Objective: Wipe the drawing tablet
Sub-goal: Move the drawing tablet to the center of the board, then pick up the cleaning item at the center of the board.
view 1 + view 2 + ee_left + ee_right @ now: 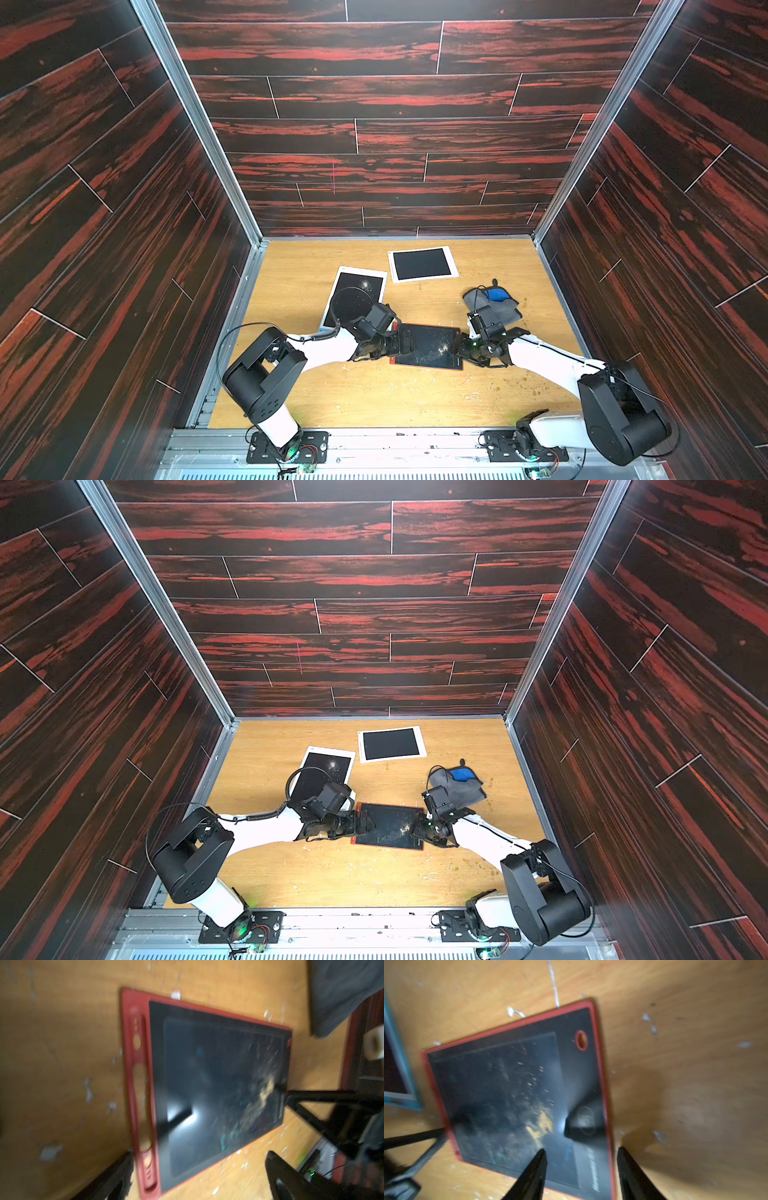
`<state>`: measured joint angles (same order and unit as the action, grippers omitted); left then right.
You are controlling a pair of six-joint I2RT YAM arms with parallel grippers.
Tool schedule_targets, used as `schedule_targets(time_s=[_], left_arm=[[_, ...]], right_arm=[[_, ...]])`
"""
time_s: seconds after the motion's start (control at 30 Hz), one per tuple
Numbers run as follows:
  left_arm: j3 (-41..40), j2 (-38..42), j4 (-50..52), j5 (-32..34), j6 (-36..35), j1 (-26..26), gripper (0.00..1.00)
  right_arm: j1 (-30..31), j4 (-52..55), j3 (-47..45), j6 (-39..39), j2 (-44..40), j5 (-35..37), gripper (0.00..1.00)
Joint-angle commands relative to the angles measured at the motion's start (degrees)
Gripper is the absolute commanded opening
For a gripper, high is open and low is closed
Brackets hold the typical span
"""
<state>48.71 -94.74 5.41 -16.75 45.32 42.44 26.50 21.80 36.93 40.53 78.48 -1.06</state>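
My right gripper needs to go up from the tablet next, then outward and down onto the middle of the grey cloth (pixel 497 304) to close there, because the screen has a tan smear on it.
The drawing tablet (pixel 428 347) (pixel 388 827), black-screened with a red frame, lies flat on the wooden table between my two grippers. A tan smear of crumbs (pixel 542 1124) sits on the screen near its right end. My left gripper (pixel 405 343) (pixel 199 1153) is wide open at the tablet's left end, its fingers either side of a corner and holding nothing. My right gripper (pixel 459 347) (pixel 581 1149) is partly open at the right end. One of its fingers hangs over the screen, the other just beyond the red edge. A grey and blue cloth (pixel 494 303) lies behind the right gripper, held by neither.
A white-framed tablet (pixel 357 291) lies behind my left arm, partly under it. Another white-framed one (pixel 422 264) sits further back. Crumbs and white flecks dot the table (pixel 515 378) round the red tablet. Dark wood-patterned walls close in three sides.
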Motion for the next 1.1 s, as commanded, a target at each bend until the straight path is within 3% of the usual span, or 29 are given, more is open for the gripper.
schedule_targets(time_s=[0.0,0.13,0.27,0.4,0.53,0.83,1.07], left_arm=[[6.2,3.5,12.9,5.2,-6.6,-0.1,1.0],[12.7,5.1,22.6,10.8,-12.1,-2.2,1.0],[13.4,7.6,21.3,6.2,-13.2,-7.2,1.0],[15.8,6.0,20.1,1.0,-15.1,-11.0,1.0],[19.0,1.7,20.5,-1.8,-18.2,-12.1,1.0],[17.7,-2.9,14.7,-9.2,-16.3,-15.4,1.0],[15.5,-1.7,13.1,-10.0,-15.2,-15.5,1.0]], right_arm=[[0.3,9.6,8.2,-3.1,1.3,6.7,0.57],[-0.3,18.6,19.5,-4.3,2.6,16.8,0.59],[-5.2,21.9,28.5,-4.3,6.4,21.7,0.59],[-14.7,25.0,36.5,-2.7,14.6,19.7,0.59],[-19.7,23.6,39.4,-3.8,20.5,18.7,0.58],[-21.7,20.8,42.4,-4.3,35.3,13.1,0.57],[-21.7,18.5,37.9,-3.3,37.7,9.9,0.56]])
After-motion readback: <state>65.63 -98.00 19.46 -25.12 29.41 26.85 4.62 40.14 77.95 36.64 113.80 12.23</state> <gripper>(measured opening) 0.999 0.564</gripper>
